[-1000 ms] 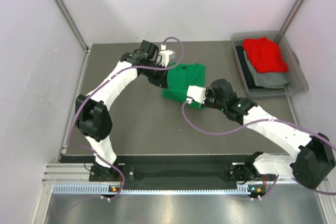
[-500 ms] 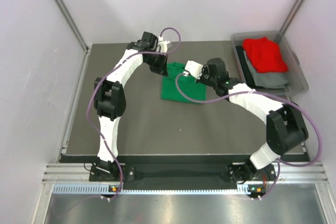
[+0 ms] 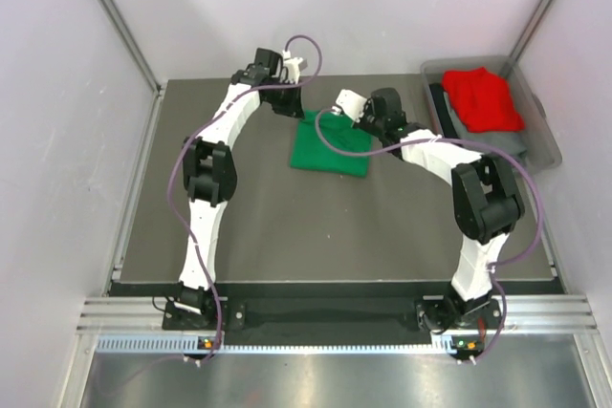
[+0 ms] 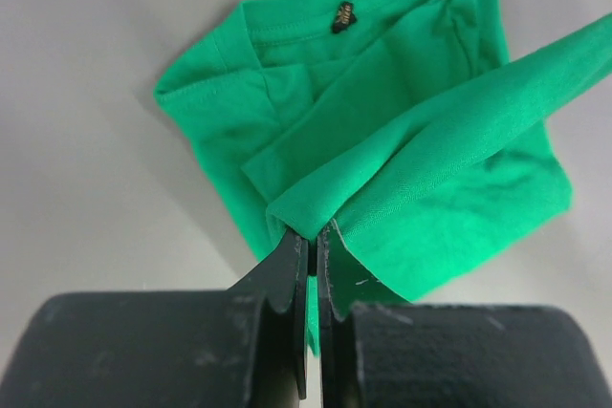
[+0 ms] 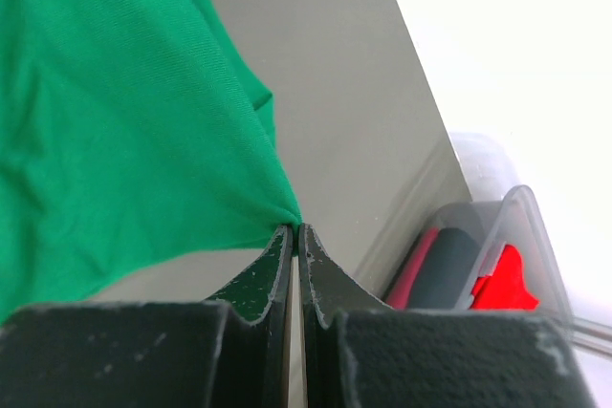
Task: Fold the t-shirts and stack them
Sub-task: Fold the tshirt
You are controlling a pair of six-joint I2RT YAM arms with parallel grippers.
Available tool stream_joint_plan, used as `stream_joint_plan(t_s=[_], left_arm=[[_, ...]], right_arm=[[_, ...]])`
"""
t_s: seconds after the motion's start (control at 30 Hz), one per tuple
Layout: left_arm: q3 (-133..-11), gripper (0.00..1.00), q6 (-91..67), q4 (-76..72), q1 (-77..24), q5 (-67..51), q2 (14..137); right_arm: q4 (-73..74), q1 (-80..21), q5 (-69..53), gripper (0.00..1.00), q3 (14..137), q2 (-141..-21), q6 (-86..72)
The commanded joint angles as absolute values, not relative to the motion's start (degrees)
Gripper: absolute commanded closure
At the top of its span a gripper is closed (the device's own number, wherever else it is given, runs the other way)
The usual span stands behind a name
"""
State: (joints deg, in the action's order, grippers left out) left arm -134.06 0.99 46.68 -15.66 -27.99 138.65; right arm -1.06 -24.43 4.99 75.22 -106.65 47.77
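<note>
My left gripper should move outward and down toward the collar edge (image 3: 313,114) (image 4: 251,30) and carry the raised fold over the shirt, because the collar and its label are still uncovered.
The green t-shirt (image 3: 330,147) lies partly folded on the grey table at the far middle, collar toward the back. My left gripper (image 3: 295,110) is shut on a raised fold of its cloth at the shirt's left far side; in the left wrist view the jaws (image 4: 313,236) pinch the green t-shirt (image 4: 402,131) below its collar label. My right gripper (image 3: 332,118) is shut on a corner of the same shirt, seen pinched at the tips (image 5: 294,227) with the cloth (image 5: 115,121) stretched taut. The red t-shirt (image 3: 483,97) lies in the bin.
A clear plastic bin (image 3: 543,145) stands at the table's far right and holds the red shirt on top of dark and grey garments (image 3: 448,114); it shows in the right wrist view too (image 5: 497,222). White walls enclose the back and sides.
Both grippers have moved toward the table's far side, carrying the green shirt's near edge over itself. The shirt now covers a smaller, squarer patch.
</note>
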Motion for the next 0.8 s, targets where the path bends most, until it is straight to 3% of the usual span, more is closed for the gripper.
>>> stream_joint_plan(t_s=[0.0,0.5,0.53,0.57,0.6,0.63,0.7,0.77], left_arm=[[-137.0,1.00,1.8,44.0,-15.4,-26.8,141.2],[-141.7,1.00,3.0,32.6,-16.1,-18.1,146.0],[-142.1,0.82,3.2,31.9,-16.3,-17.2,146.1],[-142.3,0.73,3.5,31.8,-16.4,-17.0,146.2],[-142.4,0.68,4.2,31.7,-16.7,-16.6,146.3],[-142.4,0.58,4.4,31.9,-16.8,-16.3,146.5],[-142.4,0.42,2.7,31.9,-16.9,-14.2,146.1],[-141.9,0.32,1.5,32.4,-16.8,-11.3,145.3]], right_arm=[[-4.6,-22.5,6.8,1.00,79.0,-108.3,46.0],[-6.2,-20.1,7.8,1.00,87.0,-117.7,43.9],[-6.0,-20.0,8.1,1.00,87.5,-118.3,43.9],[-6.0,-20.0,8.6,0.98,88.6,-118.8,43.8],[-7.3,-20.0,9.4,0.91,88.8,-119.4,43.0],[-8.1,-20.0,10.9,0.76,88.6,-119.5,42.5],[-10.4,-20.0,11.7,0.68,87.7,-118.4,41.0],[-11.8,-20.0,12.3,0.63,85.6,-116.8,39.9]])
